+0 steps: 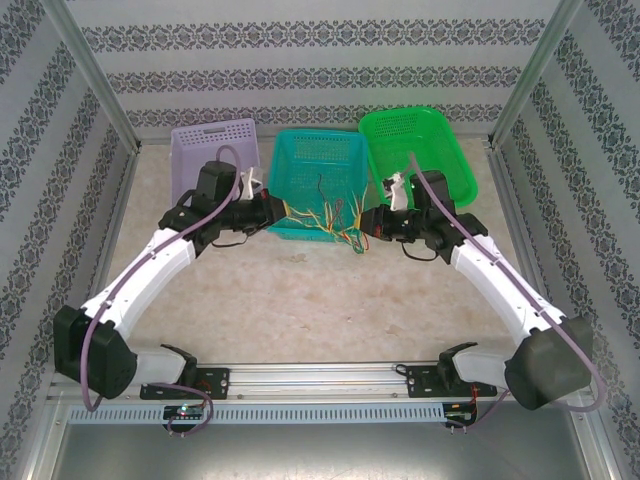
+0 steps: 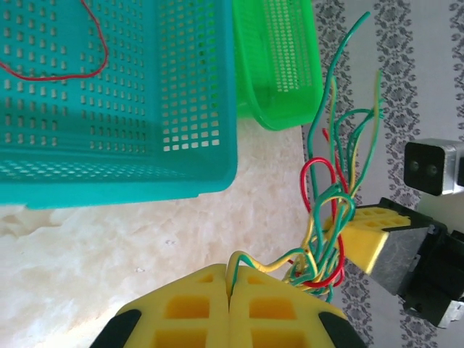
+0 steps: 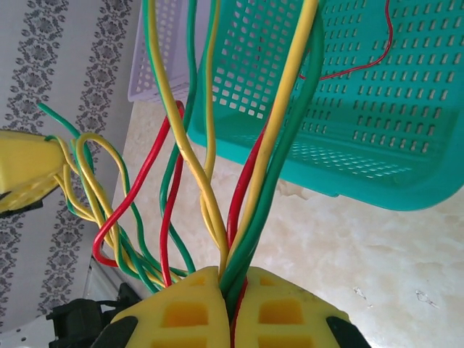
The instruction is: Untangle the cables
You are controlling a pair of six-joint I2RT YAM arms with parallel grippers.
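The robot needs to pull the cables back from the teal basket (image 1: 285, 165) and down to the marble with its right gripper. It should let go of them there because that part of the marble is empty.
A tangle of thin green, yellow and red cables (image 1: 330, 228) hangs between my two grippers, just in front of the teal basket (image 1: 285, 165). My left gripper (image 2: 230, 286) is shut, pinching a yellow and a green strand that lead to the knot (image 2: 326, 217). My right gripper (image 3: 232, 286) is shut on several green, yellow and red cables (image 3: 254, 181) that fan upward. From above, the left gripper (image 1: 275, 212) and right gripper (image 1: 365, 232) face each other across the bundle. A single red cable (image 2: 87, 69) lies loose inside the teal basket.
Three baskets stand in a row at the back: purple (image 1: 215, 140), teal, and green (image 1: 415, 150). The teal basket's front wall (image 2: 109, 174) is close to both grippers. Patterned walls enclose the table on three sides. Bare marble surface (image 1: 320, 300) lies in front.
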